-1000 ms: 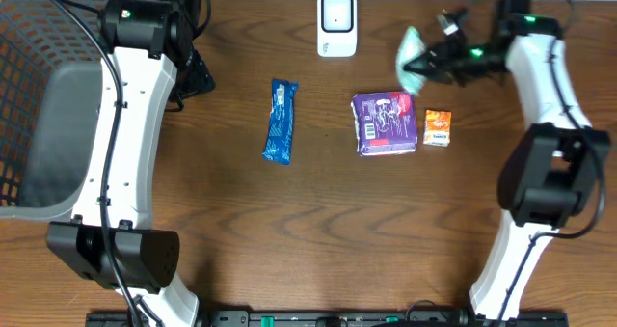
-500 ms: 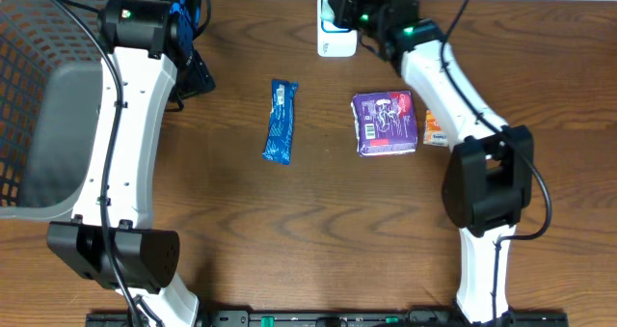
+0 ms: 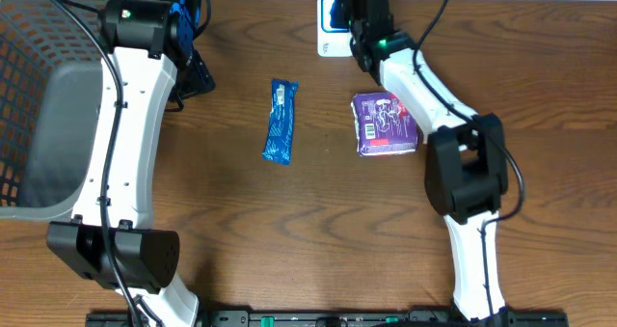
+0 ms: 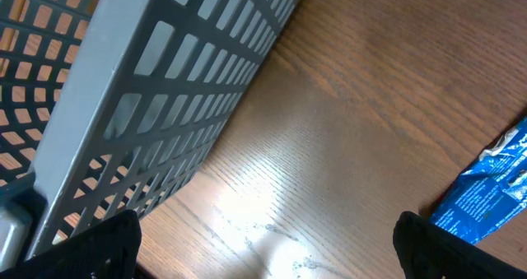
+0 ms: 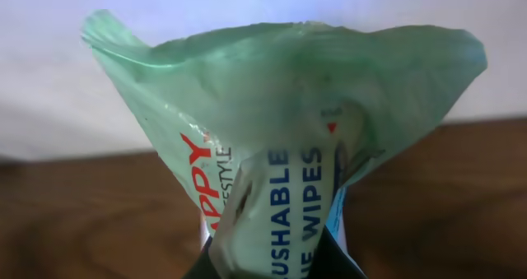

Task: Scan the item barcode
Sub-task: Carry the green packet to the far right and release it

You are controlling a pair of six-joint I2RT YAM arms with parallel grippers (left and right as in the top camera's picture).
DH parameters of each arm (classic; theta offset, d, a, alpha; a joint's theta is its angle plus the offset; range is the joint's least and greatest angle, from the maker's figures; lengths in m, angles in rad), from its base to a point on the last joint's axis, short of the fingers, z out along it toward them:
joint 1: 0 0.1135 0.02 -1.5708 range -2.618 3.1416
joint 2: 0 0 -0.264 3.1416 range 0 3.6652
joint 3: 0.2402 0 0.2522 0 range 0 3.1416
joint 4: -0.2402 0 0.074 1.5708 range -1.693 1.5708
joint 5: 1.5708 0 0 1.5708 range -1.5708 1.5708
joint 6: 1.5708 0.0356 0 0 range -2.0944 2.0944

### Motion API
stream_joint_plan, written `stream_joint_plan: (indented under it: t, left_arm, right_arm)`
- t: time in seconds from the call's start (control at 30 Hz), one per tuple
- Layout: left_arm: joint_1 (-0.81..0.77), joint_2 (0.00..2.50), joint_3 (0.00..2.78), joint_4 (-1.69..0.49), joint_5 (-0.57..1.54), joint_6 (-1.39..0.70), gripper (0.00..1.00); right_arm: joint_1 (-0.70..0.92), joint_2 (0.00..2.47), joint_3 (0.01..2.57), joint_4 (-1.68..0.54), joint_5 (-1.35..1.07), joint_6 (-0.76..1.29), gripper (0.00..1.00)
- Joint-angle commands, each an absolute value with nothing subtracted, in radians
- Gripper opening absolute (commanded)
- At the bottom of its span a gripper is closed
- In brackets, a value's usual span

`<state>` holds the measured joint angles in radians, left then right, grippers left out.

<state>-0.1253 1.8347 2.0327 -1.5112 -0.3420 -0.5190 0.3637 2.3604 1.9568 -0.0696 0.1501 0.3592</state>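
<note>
I should swing my right gripper to the right in the overhead view, away from the scanner (image 3: 333, 43) and toward the edge on that side, because empty wood lies opposite the basket.
My right gripper (image 5: 276, 261) is shut on a pale green pack of flushable wipes (image 5: 280, 139), which fills the right wrist view and stands up from the jaws. In the overhead view that gripper (image 3: 349, 7) hovers at the white barcode scanner (image 3: 333, 43) at the table's back edge, and the pack is mostly hidden under it. My left gripper (image 4: 268, 258) stands open over bare wood beside the basket, with nothing between its fingers (image 4: 90, 250). It sits at the back left (image 3: 196, 74).
A grey mesh basket (image 3: 39, 124) fills the left side, and its wall (image 4: 148, 90) is close to my left gripper. A blue snack wrapper (image 3: 280, 122) lies mid-table (image 4: 490, 192). A purple pack (image 3: 386, 122) lies next to the right arm.
My right arm has swung from the back right across to the scanner, carrying the wipes pack. It now covers the small orange box. The left arm has not moved.
</note>
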Motion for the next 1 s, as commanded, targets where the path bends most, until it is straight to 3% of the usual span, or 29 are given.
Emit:
stream_joint_plan:
  t: [0.0, 0.37, 0.77, 0.97]
  left_arm:
    - [-0.123, 1.837, 2.025, -1.514, -0.345, -0.513, 0.98]
    - [-0.123, 1.837, 2.025, -1.514, -0.345, -0.513, 0.98]
    - [-0.123, 1.837, 2.025, -1.514, -0.345, -0.513, 0.98]
    - [-0.123, 1.837, 2.025, -1.514, -0.345, -0.513, 0.98]
  right_arm:
    - [0.36, 2.352, 1.97, -0.055, 0.147, 0.343, 0.01]
    - [0.278, 2.214, 2.003, -0.197, 0.142, 0.344, 0.01]
    - [-0.131, 2.072, 2.001, -0.752, 0.236, 0.344, 0.01]
    - [-0.319, 2.113, 2.0, -0.89, 0.361, 0.343, 0.01]
